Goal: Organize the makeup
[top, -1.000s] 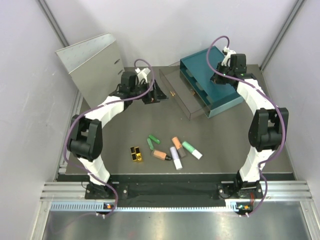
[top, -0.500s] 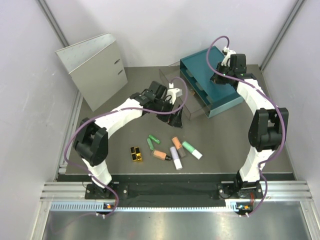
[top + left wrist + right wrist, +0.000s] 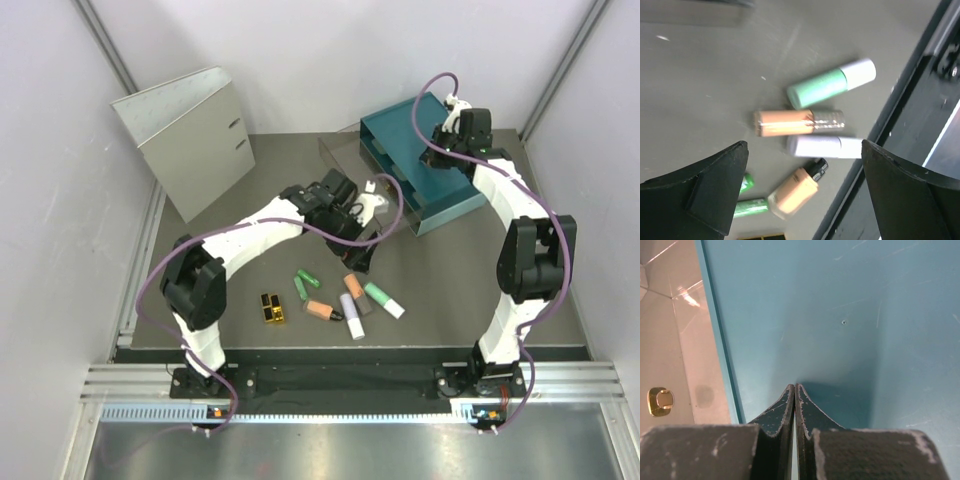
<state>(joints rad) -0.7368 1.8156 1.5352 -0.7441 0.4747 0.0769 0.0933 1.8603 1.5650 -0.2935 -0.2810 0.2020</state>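
I should bring my left gripper down and to the right in the top view onto the body of the green tube with the white cap, because it lies at the group's edge next to bare tabletop.
The makeup lies in a loose group at the front middle of the table. It is two small green tubes [image 3: 305,283], a peach bottle with a black cap [image 3: 320,310], a white-lilac tube [image 3: 352,316], a peach-orange tube [image 3: 354,292], a green tube with a white cap [image 3: 383,299] and a gold-and-black block [image 3: 271,307]. My left gripper [image 3: 362,258] hangs open above the group. In its wrist view the gripper [image 3: 804,145] frames the white-lilac tube [image 3: 825,147], the peach-orange tube [image 3: 790,122] and the peach bottle [image 3: 795,192]. My right gripper [image 3: 438,155] is shut and empty over the teal drawer box [image 3: 425,175]; its shut tips [image 3: 795,386] hover over the teal top [image 3: 840,315].
A clear plastic box [image 3: 362,185] with a gold knob [image 3: 660,401] lies against the teal box's left side. A grey binder [image 3: 185,135] stands at the back left. The table's black front rail [image 3: 920,100] runs just past the tubes.
My left arm has swung from beside the grey binder to the right and toward the front, and now hangs over the makeup. The right arm has not moved.
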